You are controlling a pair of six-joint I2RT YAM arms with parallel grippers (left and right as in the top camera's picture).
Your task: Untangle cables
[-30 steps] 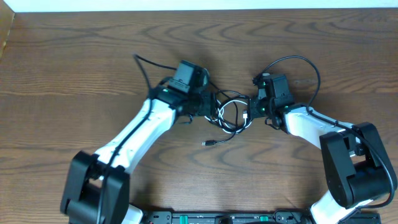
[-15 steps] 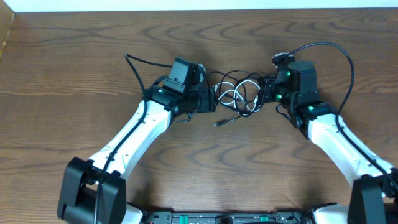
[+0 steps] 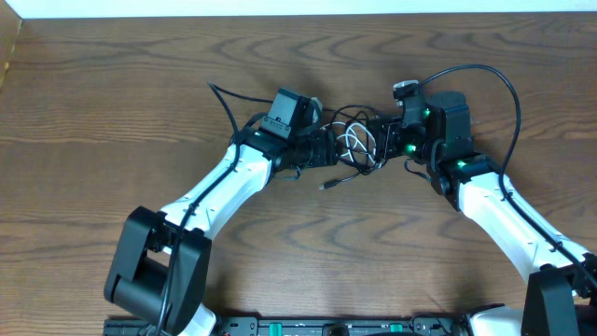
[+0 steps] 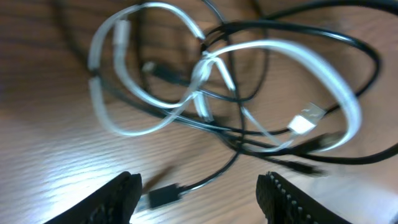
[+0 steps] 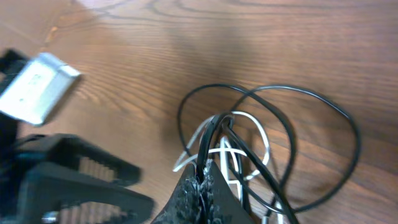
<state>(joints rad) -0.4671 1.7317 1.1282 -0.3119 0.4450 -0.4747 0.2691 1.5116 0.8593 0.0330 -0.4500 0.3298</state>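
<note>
Next, my right gripper lowers toward the tabletop and should keep its hold on the black cable, since my left gripper is still open and has no grip on the tangle yet.
A tangle of cables lies on the wooden table between my two grippers: a white cable (image 3: 355, 142) looped through thin black cables (image 3: 349, 114). A black plug end (image 3: 327, 186) trails out toward the front. In the left wrist view the white loops (image 4: 155, 68) and black cords (image 4: 298, 37) lie just ahead of my open, empty left gripper (image 4: 199, 193), with a black plug (image 4: 163, 196) between its fingers. My right gripper (image 5: 204, 190) is shut on a black cable (image 5: 205, 146) at the right side of the tangle.
Thick black robot wires arc over each arm: one at the left (image 3: 224, 98), one at the right (image 3: 499, 84). The left gripper (image 5: 68, 180) shows in the right wrist view, close to the tangle. The table's far edge (image 3: 298, 13) runs along the top.
The right gripper pulled the tangle up and right, then came back left toward the left gripper. The left arm shifted right with it. The cable bundle bunched tighter.
</note>
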